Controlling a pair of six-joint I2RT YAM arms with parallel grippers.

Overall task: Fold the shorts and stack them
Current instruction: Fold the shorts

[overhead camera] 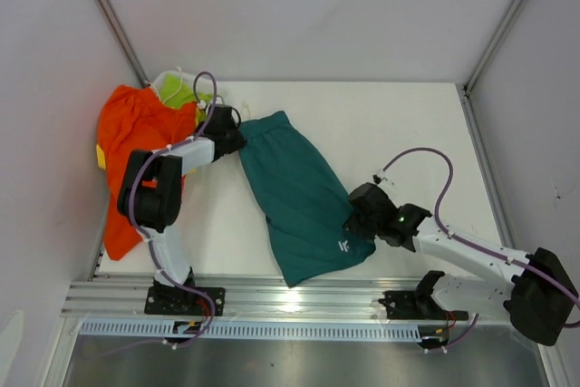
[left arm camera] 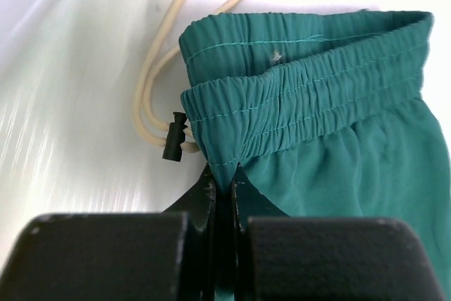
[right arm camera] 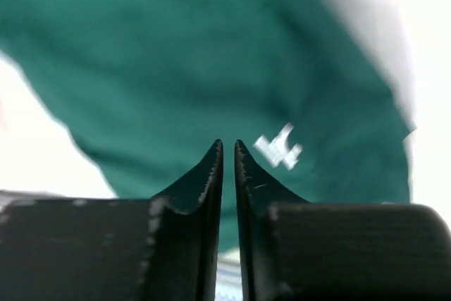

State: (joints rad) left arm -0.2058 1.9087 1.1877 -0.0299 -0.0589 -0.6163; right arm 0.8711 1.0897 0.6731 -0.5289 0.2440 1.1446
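The left gripper draws back next and releases the waistband corner on the bare tabletop beside the orange shorts, as that clear spot lies back from the gripper.
The teal shorts [overhead camera: 304, 197] lie spread diagonally across the table, waistband at the far left. My left gripper [overhead camera: 237, 144] is shut on the waistband corner [left arm camera: 224, 177], next to the white drawstrings [left arm camera: 151, 75] and their black toggle [left arm camera: 175, 144]. My right gripper [overhead camera: 356, 217] hovers at the right edge of the leg end, near the white logo [right arm camera: 278, 148]. Its jaws [right arm camera: 228, 146] stand almost closed with a thin gap and no cloth between them. The orange shorts [overhead camera: 131, 151] lie heaped at the left wall.
A lime-green pair [overhead camera: 181, 92] sits behind the orange heap, and a bit of yellow cloth [overhead camera: 101, 159] shows at its left edge. White walls enclose the table on three sides. A metal rail [overhead camera: 299, 295] runs along the near edge.
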